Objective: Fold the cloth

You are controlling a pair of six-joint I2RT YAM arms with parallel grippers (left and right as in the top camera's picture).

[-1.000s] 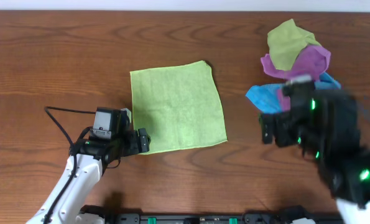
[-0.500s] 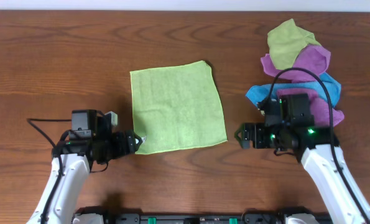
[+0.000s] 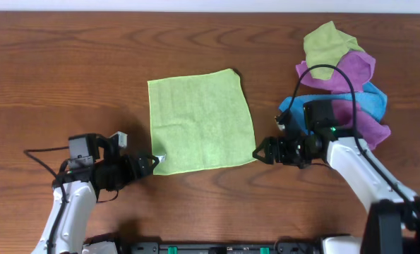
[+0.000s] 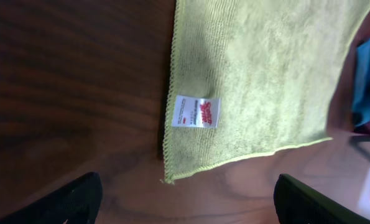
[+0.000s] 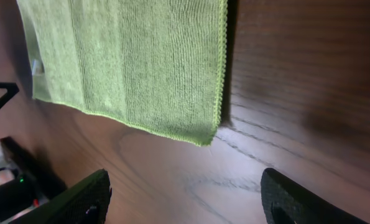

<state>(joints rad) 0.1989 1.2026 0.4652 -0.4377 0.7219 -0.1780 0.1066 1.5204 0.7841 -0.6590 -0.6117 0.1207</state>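
Note:
Next, my left gripper moves down onto the cloth's near corner by the white tag, since that corner lies flat on the wood between the gripper's open fingers.
The lime-green cloth [image 3: 201,121] lies flat and unfolded on the wooden table, its white tag [image 4: 196,112] at the near left edge. My left gripper [image 3: 150,164] is open, just left of the cloth's near left corner [image 4: 168,178], low over the table. My right gripper [image 3: 260,151] is open, just right of the cloth's near right corner [image 5: 204,140]. Both sets of jaws stand wide apart with bare wood between them, and neither touches the cloth [image 5: 129,62].
A heap of other cloths lies at the far right: an olive yellow-green one [image 3: 327,48] on top, a purple one [image 3: 351,74] and a blue one [image 3: 298,107]. The right arm reaches across in front of this heap.
Both grippers have come in towards the cloth's near corners. The right one moved left from near the cloth heap; the left arm drew back left and lower, its fingers pointing at the corner.

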